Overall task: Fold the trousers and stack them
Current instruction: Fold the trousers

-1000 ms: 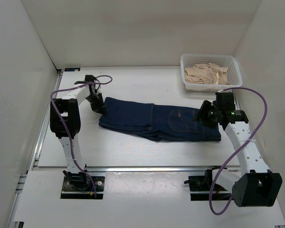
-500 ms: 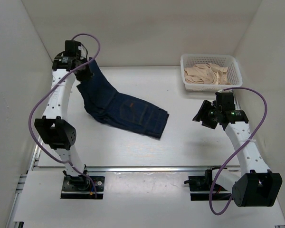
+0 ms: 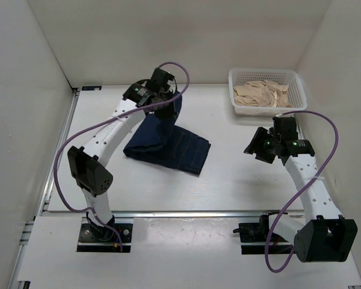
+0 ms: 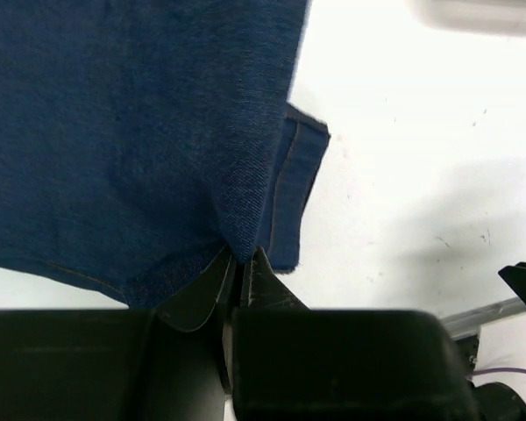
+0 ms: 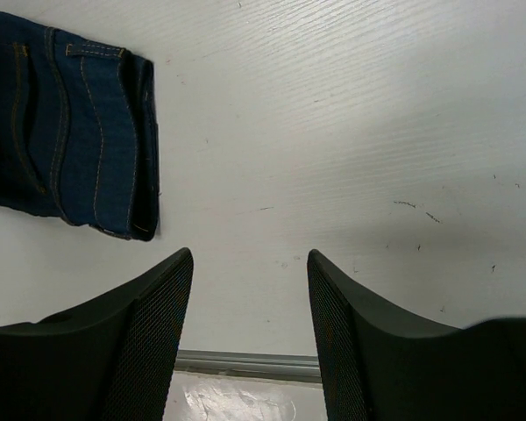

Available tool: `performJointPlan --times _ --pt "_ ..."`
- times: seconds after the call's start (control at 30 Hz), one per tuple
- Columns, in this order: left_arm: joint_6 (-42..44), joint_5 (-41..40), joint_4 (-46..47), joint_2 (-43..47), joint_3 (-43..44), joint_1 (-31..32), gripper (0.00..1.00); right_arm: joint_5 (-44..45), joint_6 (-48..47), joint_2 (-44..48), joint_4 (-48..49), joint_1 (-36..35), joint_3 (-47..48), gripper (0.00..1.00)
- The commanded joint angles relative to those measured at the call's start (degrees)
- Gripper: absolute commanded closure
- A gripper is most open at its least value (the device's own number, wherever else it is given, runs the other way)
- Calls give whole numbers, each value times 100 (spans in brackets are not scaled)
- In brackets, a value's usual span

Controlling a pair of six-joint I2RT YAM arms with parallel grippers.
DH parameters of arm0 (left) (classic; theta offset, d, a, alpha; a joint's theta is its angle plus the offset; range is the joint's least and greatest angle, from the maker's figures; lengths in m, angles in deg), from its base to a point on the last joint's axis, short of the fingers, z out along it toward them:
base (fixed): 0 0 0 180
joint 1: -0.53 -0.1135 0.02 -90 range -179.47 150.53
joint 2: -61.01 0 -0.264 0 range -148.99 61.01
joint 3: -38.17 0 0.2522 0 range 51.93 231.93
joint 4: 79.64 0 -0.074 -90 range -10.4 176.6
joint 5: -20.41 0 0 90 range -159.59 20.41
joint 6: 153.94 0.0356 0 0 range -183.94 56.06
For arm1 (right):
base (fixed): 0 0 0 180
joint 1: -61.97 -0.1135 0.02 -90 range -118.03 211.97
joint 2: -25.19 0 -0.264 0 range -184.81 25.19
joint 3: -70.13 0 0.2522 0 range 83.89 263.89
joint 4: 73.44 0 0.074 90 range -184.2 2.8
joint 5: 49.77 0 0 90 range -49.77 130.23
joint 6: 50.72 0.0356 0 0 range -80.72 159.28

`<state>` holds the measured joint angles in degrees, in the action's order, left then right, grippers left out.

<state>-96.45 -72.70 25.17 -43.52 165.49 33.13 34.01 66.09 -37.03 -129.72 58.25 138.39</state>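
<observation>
My left gripper is holding the trousers' raised end (image 3: 178, 105). Next it will carry it to the right in the top view and down over the trousers' stitched end (image 3: 195, 154), which is still uncovered, then let go.
The dark blue trousers (image 3: 168, 144) lie folded in the middle of the table, with one end lifted up. My left gripper (image 3: 167, 99) is shut on that raised end, above the back of the pile. In the left wrist view the denim (image 4: 140, 123) hangs from the pinched fingertips (image 4: 239, 263), a hem edge (image 4: 298, 167) showing beside it. My right gripper (image 3: 257, 149) hovers open to the right of the trousers, holding nothing. The right wrist view shows its fingers (image 5: 158, 307) apart over bare table, with the trousers' stitched end (image 5: 79, 132) at the upper left.
A white basket (image 3: 266, 77) with beige cloth (image 3: 262, 93) stands at the back right corner. White walls enclose the table on three sides. A metal rail (image 3: 168, 212) runs along the near edge.
My left arm has swung the held end of the trousers from the left, up and over to the right, folding them shorter. The right arm has stayed put.
</observation>
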Motion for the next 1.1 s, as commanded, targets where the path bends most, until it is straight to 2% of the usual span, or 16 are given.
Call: performJointPlan --times 0.0,0.1,0.27,0.3,0.37,0.4,0.43,0.47,0.57,0.7,0.83,0.93,1.07 --pt "-729 -277 359 4 -159 360 90 -37 9 60 69 21 -27 40" --pt "-976 -540 360 -172 -159 835 90 -37 9 60 69 21 -27 40" --pt "-1284 -454 438 -620 -98 1424 90 -37 9 60 69 21 -80 40" --pt "-1232 -340 526 -699 -97 1538 81 -37 9 60 130 21 -150 40" --pt "-760 124 597 -1171 400 1827 56 -90 9 8 182 21 -150 40" --pt "-678 127 249 -1349 656 1829 41 -142 9 8 183 21 -211 40" --pt "-677 75 45 -1472 876 1829 31 -204 9 8 183 21 -212 40" --pt "-608 -178 -122 -1535 1035 1759 27 -204 9 8 183 21 -212 40" --pt "-607 -260 -99 -1133 827 1269 27 -405 -44 60 183 21 -212 40" --pt "-432 -137 342 -87 -418 452 30 -871 -167 8 411 -32 -396 40" --pt "-308 -408 395 695 -1291 -244 37 -1232 -62 -386 745 -637 -449 33" --pt "-195 -557 482 1012 -1974 -648 42 -1356 9 -781 1008 -1181 -187 35" --pt "-141 -560 928 1128 -2916 -1237 64 -1076 9 -1432 1202 -2192 358 49"
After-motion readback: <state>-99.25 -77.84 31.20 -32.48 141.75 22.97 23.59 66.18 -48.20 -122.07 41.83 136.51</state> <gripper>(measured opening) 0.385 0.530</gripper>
